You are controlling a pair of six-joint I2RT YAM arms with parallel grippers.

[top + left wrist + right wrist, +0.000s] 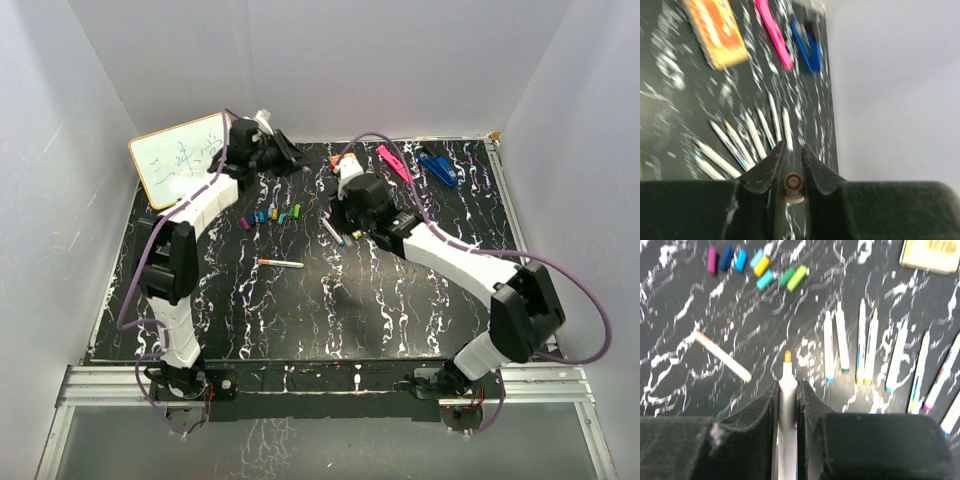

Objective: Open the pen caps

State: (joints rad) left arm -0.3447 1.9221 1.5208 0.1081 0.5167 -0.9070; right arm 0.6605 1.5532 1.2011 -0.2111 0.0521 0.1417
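My left gripper will next move back and down to let go on the open mat on the near side of the loose caps, because that spot is below and back from it.
My right gripper [787,385] is shut on a pale-barrelled pen [787,400] whose bare orange tip [788,356] points away from it. In the top view this gripper [343,230] hangs over the mat's middle. My left gripper [792,150] is shut on a small pale pen cap [794,186], seen end on with a reddish ring; in the top view it [288,152] is at the back left. Several loose pen caps [760,266] lie in a row [272,214]. Several uncapped pens [867,342] lie side by side [752,137].
A loose pen [280,262] lies on the black marbled mat [300,310], also in the right wrist view [722,356]. A whiteboard [178,155] leans at back left. A pink bar [392,160], a blue clip [438,166] and an orange box [717,30] lie at the back.
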